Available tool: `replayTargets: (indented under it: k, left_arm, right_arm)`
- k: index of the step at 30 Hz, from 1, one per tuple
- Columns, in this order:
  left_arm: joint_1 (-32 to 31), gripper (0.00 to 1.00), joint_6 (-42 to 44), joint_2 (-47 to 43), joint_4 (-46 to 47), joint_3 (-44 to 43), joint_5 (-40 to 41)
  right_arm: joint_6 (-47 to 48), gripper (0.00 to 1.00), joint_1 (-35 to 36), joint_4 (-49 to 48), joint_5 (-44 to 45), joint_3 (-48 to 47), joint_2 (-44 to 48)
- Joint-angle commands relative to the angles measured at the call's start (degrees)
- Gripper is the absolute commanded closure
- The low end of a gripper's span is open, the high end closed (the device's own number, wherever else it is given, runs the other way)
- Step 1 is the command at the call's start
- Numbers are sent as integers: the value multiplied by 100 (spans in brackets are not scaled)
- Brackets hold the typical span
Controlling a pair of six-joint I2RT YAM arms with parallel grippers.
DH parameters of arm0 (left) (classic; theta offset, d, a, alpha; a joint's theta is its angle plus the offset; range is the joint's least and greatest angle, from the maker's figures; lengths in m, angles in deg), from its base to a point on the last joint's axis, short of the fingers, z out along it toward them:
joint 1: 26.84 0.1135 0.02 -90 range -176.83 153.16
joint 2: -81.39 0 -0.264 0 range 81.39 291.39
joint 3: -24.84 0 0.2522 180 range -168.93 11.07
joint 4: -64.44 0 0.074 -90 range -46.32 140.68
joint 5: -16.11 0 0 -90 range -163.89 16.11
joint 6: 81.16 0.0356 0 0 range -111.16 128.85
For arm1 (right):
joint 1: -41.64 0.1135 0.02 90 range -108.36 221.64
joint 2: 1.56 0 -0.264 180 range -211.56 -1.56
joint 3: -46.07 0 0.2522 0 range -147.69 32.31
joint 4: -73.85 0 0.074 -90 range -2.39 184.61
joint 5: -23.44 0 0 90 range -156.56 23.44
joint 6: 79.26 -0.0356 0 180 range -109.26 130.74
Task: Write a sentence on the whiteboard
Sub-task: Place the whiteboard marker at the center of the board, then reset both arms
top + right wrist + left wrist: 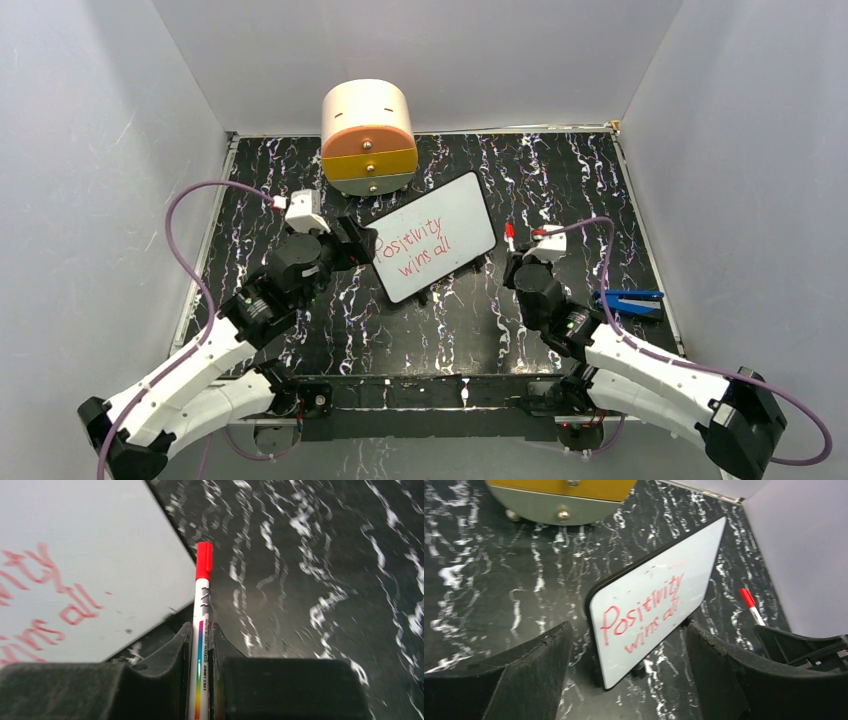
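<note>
The right gripper lowers and draws back next to lay the red-capped whiteboard marker down on the tabletop (509, 277) (248, 639) beside the board.
The whiteboard (440, 225) lies slanted at the table's middle, with the red sentence "Positivity wins all" (422, 248) on it in two lines. In the left wrist view the whiteboard (684, 565) and the sentence (644, 612) lie just ahead of my left gripper (628, 645). My left gripper (360, 243) is open and empty at the board's left end, its fingers apart from the board. My right gripper (515, 262) is to the right of the board, shut on a red-capped whiteboard marker (202, 605), cap (510, 237) pointing away. The right wrist view shows the board's corner (75, 540).
A round drawer unit (367, 135) with orange, yellow and grey drawers stands at the back, just behind the board. A blue clip-like tool (630, 300) lies at the right near my right arm. Grey walls close in the table on three sides.
</note>
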Motion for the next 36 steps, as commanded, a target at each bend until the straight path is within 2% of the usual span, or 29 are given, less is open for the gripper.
replayTargets:
  k: [1,4,12,14,20,24,28,33,36]
  left_arm:
    - [12,20,426,-472,-1040,-382,632]
    - [13,20,569,-774,-1348,-353,832]
    - [10,20,965,-1603,-1675,-46,1273]
    - [12,20,1011,-1719,-1641,9,1335]
    - [13,20,1005,-1983,-1605,63,1541]
    - [13,20,984,-2184,-1579,82,1576]
    - [13,20,1014,-2456,-1510,94,1590]
    - [13,21,1108,-2717,-1549,-16,1688]
    - [13,21,1249,-2863,-1553,-61,1785]
  right_arm:
    - [-1333,100,-204,870,846,325,-119]
    - [-2133,100,-346,1180,890,471,-411]
    - [-3119,92,-574,1074,729,767,-1337]
    - [-3262,86,-594,1056,649,788,-1514]
    - [-3521,56,-600,1330,540,717,-1570]
    - [-3491,41,-603,1843,590,535,-1107]
    - [-3038,22,-602,2431,745,205,-214]
    - [-1840,3,-603,2948,999,-349,1034]
    - [-1240,1,-603,3282,1051,-758,1550]
